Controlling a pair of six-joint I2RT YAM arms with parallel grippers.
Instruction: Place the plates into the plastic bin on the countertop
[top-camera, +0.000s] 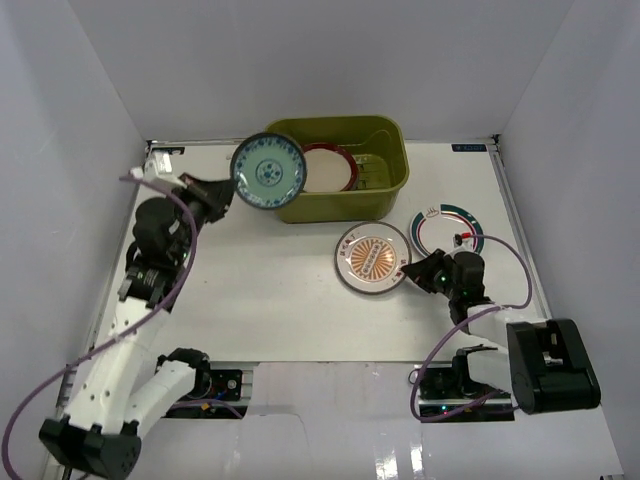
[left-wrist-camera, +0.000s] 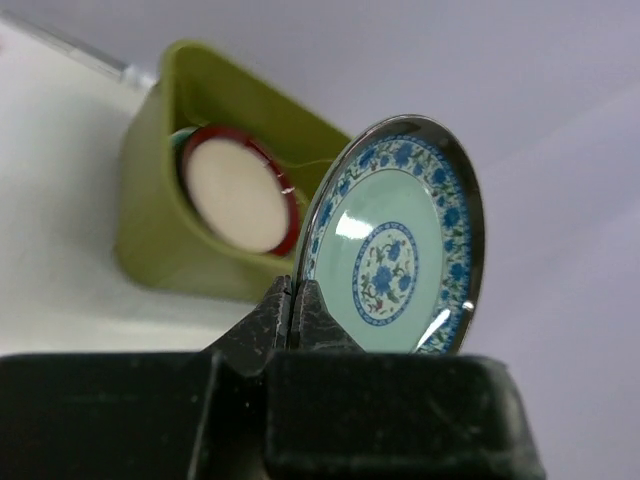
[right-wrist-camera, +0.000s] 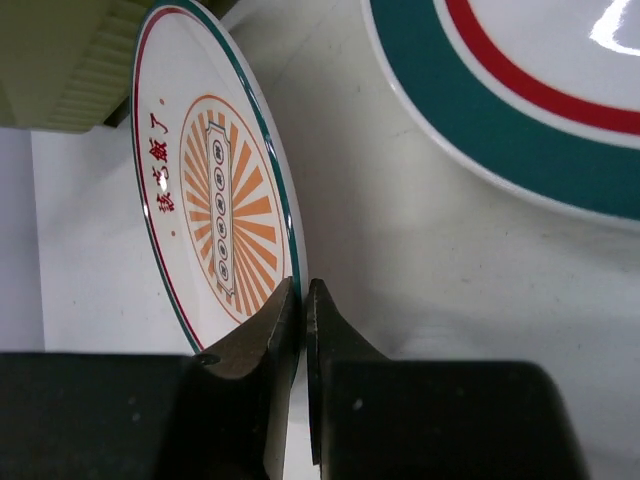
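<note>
My right gripper should next rise over the bin's near side, then lower the plate onto the other plates in the bin and release it.
My left gripper (top-camera: 222, 192) (left-wrist-camera: 295, 295) is shut on the rim of the small teal-patterned plate (top-camera: 269, 171) (left-wrist-camera: 400, 240). It holds that plate on edge in the air, at the left end of the olive-green plastic bin (top-camera: 340, 208) (left-wrist-camera: 160, 230). A dark red-rimmed plate (top-camera: 328, 168) (left-wrist-camera: 238, 190) leans inside the bin. My right gripper (top-camera: 405, 270) (right-wrist-camera: 303, 295) is shut on the near rim of the orange sunburst plate (top-camera: 373, 257) (right-wrist-camera: 215, 190), low on the white countertop (top-camera: 270, 290). The red-and-teal plate (top-camera: 447, 228) (right-wrist-camera: 520, 80) lies just right of it, partly under my right arm.
Grey-white walls close in the countertop on the left, back and right. The bin stands at the back middle. A teal edge (left-wrist-camera: 180, 135) shows behind the red-rimmed plate in the bin. A purple cable (top-camera: 500, 300) loops beside my right arm.
</note>
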